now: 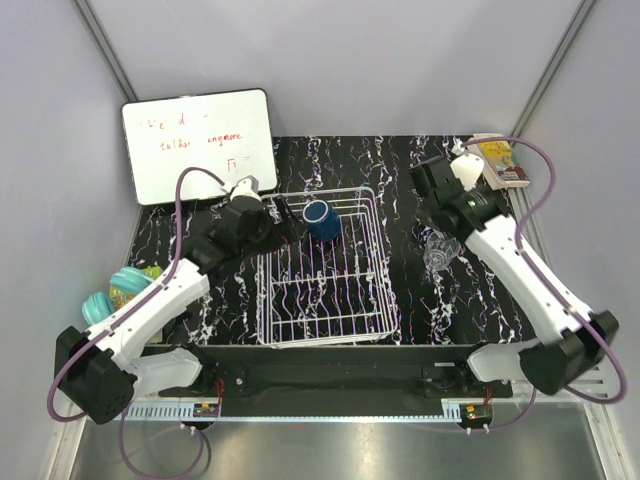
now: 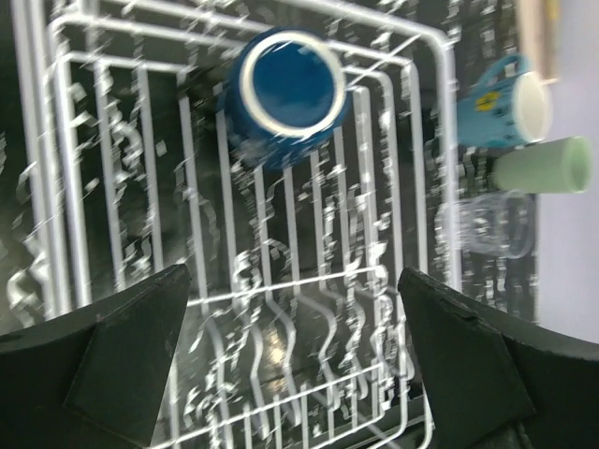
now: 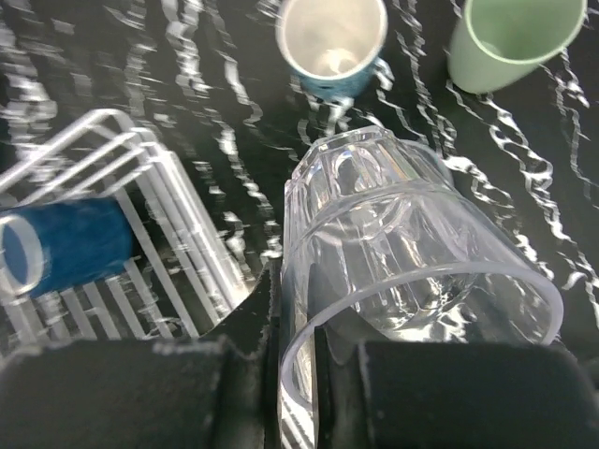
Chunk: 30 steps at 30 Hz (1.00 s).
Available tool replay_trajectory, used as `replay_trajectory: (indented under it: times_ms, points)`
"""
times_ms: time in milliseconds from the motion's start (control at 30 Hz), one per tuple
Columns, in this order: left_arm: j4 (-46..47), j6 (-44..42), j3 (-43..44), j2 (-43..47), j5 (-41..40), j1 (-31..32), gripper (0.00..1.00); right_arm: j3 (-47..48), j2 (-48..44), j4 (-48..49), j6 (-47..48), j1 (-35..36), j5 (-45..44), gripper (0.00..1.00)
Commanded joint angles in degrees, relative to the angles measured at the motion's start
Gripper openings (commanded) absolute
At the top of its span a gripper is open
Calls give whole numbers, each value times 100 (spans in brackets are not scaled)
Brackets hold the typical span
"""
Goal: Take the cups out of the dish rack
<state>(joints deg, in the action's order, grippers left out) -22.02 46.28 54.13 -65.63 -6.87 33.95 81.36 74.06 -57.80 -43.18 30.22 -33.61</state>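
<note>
Another clear glass stands on the table below my right gripper, short of the light blue mug. My right gripper should next lower the clear glass it holds into that one with its base first and let go of the held glass's rim.
The white wire dish rack (image 1: pixel 370 262) sits mid-table. A dark navy mug (image 1: pixel 322 220) lies on its side at the rack's far end, its base facing the left wrist camera (image 2: pixel 285 84). My left gripper (image 1: pixel 287 222) is open and empty over the rack's far-left part (image 2: pixel 295 360). My right gripper (image 1: pixel 441 243) is right of the rack, shut on the rim of a clear glass (image 3: pixel 412 253), one finger inside and one outside. A light blue mug (image 3: pixel 332 42) and a pale green tumbler (image 3: pixel 510 37) stand on the table beyond it. Another clear glass is in view, standing on the table below the held one.
A whiteboard (image 1: pixel 198 145) leans at the far left. Turquoise ribbed round things (image 1: pixel 118 290) lie at the left edge by the left arm. A small box (image 1: pixel 500 160) sits at the far right corner. The rack's wire walls stand well below the left fingers (image 2: pixel 122 365).
</note>
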Motion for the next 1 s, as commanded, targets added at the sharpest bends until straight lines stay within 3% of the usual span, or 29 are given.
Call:
replay_trajectory:
  times_ms: [0,467,967]
  points:
    - [-320,-67,-122,401,-358,15,99,249,547,-575,73,-419,178,0]
    - [-391,-172,-210,182,-121,15,98,-612,767,23,160,-938,1058,0]
    - [-391,-172,-192,-47,-121,32,98,-630,1540,550,459,-1387,1313,0]
